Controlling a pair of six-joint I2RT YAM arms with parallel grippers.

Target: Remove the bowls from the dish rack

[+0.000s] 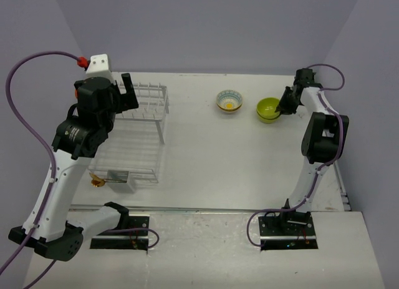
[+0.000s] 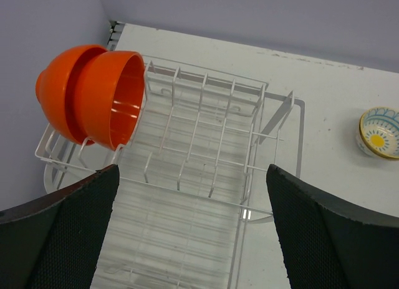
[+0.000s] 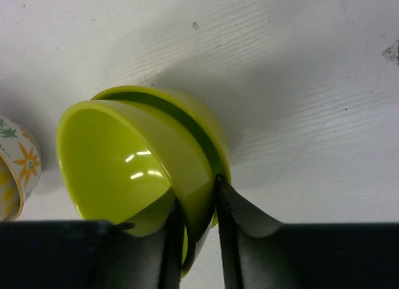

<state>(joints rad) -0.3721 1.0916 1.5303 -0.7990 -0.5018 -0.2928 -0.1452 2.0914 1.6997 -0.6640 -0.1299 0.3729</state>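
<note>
My left gripper turns and lowers to its left in the wrist view next, onto the exposed rim (image 2: 112, 111) of the inner orange bowl, which stands below.
The dish rack (image 1: 140, 145) stands at the table's left; in the left wrist view it (image 2: 206, 151) fills the middle. Two nested glossy orange bowls (image 2: 93, 98) stand on edge at its far left end, hidden under the arm in the top view. My left gripper (image 1: 128, 92) is open and empty, held above the rack (image 2: 193, 239). My right gripper (image 1: 285, 105) is shut (image 3: 198, 239) on the rim of a tilted lime-green bowl (image 3: 124, 164), which leans in a second lime-green bowl (image 3: 209, 123) on the table (image 1: 269, 109). The cream, blue-rimmed bowl (image 1: 229, 102) sits upright beside it.
The patterned bowl also shows in the left wrist view (image 2: 379, 133) and the right wrist view (image 3: 15, 164). A small orange piece (image 1: 96, 181) shows at the rack's near left corner. The purple walls close in at the left, back and right.
</note>
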